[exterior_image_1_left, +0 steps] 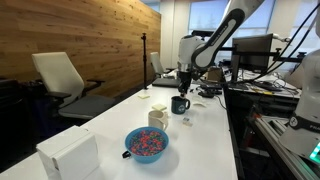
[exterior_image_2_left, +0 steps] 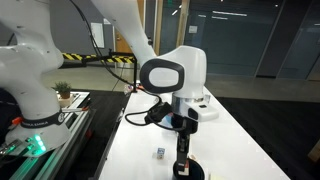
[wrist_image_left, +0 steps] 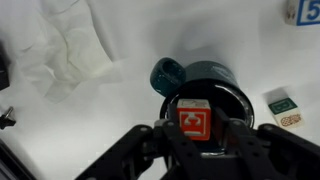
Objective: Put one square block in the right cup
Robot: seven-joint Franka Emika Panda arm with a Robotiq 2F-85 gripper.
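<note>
The red square block already hangs inside the circle of the mug's rim, so the robot's gripper needs to stay over the dark mug's round opening (exterior_image_2_left: 188,171) (wrist_image_left: 208,115) next and let go of the block there.
The dark glossy mug (wrist_image_left: 205,85) with a side handle stands on the white table, seen from above in the wrist view. My gripper (wrist_image_left: 196,125) is shut on a red square block (wrist_image_left: 194,121) and holds it right over the mug's opening. In an exterior view the gripper (exterior_image_1_left: 184,84) hangs just above the dark mug (exterior_image_1_left: 180,104), with the cream-white cup (exterior_image_1_left: 158,116) nearer the camera. In an exterior view the gripper (exterior_image_2_left: 181,150) is over the mug (exterior_image_2_left: 186,171) at the bottom edge.
A blue bowl of colourful bits (exterior_image_1_left: 147,144) and a white box (exterior_image_1_left: 68,155) stand at the near end of the table. Loose blocks (wrist_image_left: 285,106) (wrist_image_left: 306,11) lie beside the mug. Crumpled white cloth (wrist_image_left: 65,50) lies nearby. A small block (exterior_image_2_left: 160,153) sits on the table.
</note>
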